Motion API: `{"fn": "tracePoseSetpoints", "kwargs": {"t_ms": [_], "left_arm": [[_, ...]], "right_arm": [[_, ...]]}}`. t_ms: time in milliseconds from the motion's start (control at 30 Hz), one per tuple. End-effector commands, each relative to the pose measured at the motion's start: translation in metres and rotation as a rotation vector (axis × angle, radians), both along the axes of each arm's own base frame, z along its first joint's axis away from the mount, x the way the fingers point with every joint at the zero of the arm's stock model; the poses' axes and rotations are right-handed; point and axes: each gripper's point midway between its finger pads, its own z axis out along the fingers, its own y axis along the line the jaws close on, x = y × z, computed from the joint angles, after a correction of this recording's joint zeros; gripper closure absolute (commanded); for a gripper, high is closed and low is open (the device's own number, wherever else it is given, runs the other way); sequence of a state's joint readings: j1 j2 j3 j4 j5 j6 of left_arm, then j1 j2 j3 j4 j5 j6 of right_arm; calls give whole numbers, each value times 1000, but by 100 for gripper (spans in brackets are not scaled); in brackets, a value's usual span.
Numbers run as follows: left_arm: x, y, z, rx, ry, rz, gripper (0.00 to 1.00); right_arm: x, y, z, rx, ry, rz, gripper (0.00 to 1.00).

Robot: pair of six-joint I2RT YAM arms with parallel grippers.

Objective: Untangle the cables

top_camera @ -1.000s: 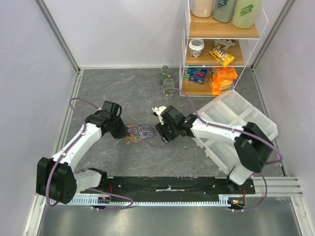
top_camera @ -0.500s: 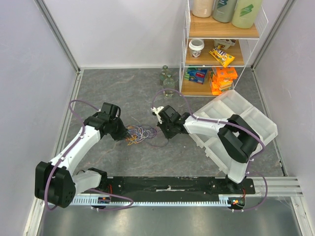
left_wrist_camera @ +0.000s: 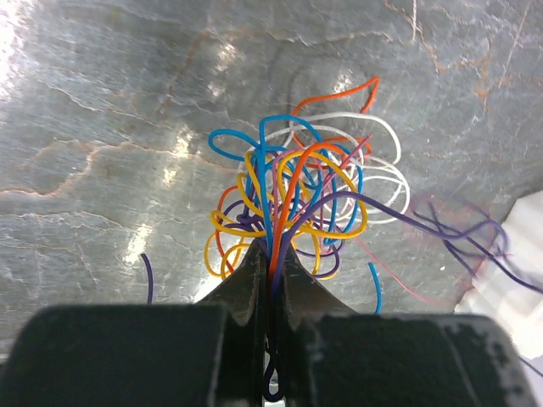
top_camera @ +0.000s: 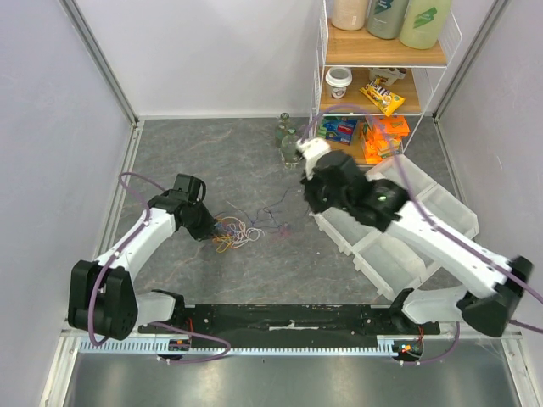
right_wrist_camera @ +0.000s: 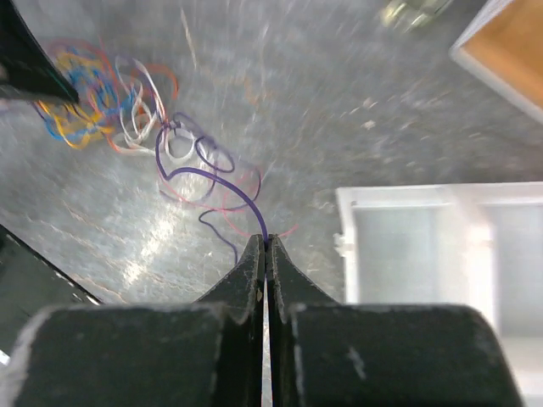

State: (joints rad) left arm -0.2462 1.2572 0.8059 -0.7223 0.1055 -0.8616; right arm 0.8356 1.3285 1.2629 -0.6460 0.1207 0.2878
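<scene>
The left gripper needs to move slightly left in the top view next, and then let go of the tangle's gathered edge (top_camera: 218,231) (left_wrist_camera: 273,227), to separate it from the right gripper's purple cable.
The cables lie as a fist-sized tangle (top_camera: 232,231) of orange, blue, yellow, purple and white loops on the grey table. My left gripper (top_camera: 209,227) is at the tangle's left edge, and the left wrist view shows it (left_wrist_camera: 271,253) shut on orange, blue and purple strands of the bunch (left_wrist_camera: 297,191). My right gripper (top_camera: 310,202) is lifted to the right of the tangle. In the right wrist view it (right_wrist_camera: 265,243) is shut on one purple cable (right_wrist_camera: 208,175) that runs back to the tangle (right_wrist_camera: 89,93). Thin purple and pink strands (top_camera: 276,222) trail between the two.
A white compartment bin (top_camera: 441,203) lies beneath the right arm, also seen in the right wrist view (right_wrist_camera: 441,199). Behind it stands a wire shelf (top_camera: 382,93) with snacks and bottles. Two glass jars (top_camera: 288,140) stand at its foot. Walls close in both sides.
My right gripper has shut on the purple cable and pulled up and away to the right, drawing strands out of the tangle. The left gripper has kept its grip and barely moved.
</scene>
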Motion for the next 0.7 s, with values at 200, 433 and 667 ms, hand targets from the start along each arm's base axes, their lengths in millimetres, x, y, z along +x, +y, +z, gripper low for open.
{"fn": "tracePoseSetpoints", "kwargs": {"t_ms": [200,433,667], "left_arm": [[19,26,-1,31,-33,89,98],[22,36,6,30,-57,115,98],[30,40,21,53,-107,68,98]], "right_arm": [[-30,-100,279,404,-463,-267,100],[-55,-155,356,638,-655,-397,100],[-44,-127,346,652,-607,-347,100]]}}
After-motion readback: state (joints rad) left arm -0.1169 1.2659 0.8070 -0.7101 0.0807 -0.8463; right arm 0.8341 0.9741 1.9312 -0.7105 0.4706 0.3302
